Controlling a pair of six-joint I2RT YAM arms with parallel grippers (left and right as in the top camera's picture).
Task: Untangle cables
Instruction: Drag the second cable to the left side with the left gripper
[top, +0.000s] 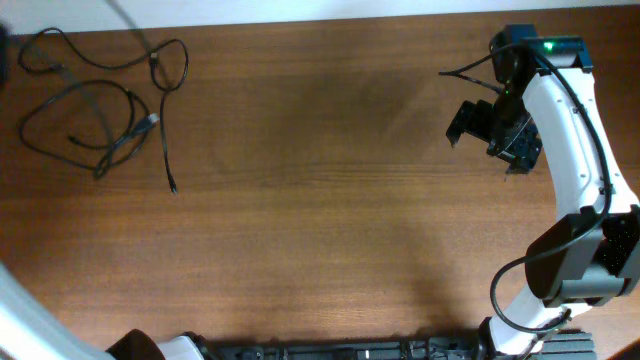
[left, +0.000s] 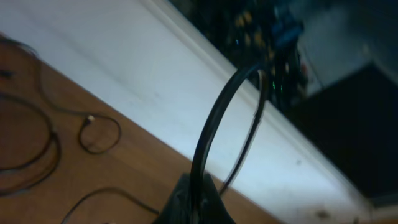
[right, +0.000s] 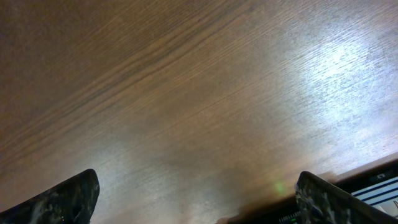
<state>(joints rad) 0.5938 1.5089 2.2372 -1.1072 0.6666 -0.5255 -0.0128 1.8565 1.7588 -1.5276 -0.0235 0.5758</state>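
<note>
The left gripper will next pull the cable back, lower it onto the bare wood clear of the loops and let go of it, because that wood is below and back from the gripper.
The cables (top: 95, 115) are thin black cords lying in loose, overlapping loops at the table's far left, with one straight end (top: 168, 165) trailing toward the front. A blurred strand (top: 130, 22) rises off the top edge. In the left wrist view my left gripper (left: 196, 208) is shut on a black cable (left: 211, 118) that arcs up from the jaws. More cable loops (left: 37, 149) lie on the wood below it. My right gripper (top: 482, 138) is open and empty above bare wood at the far right (right: 196, 193).
A white wall strip (left: 155, 81) runs along the table's back edge, with dark equipment behind it. The right arm's white body (top: 575, 130) stands along the right side. The left arm's white link (top: 15, 310) shows at the bottom left.
</note>
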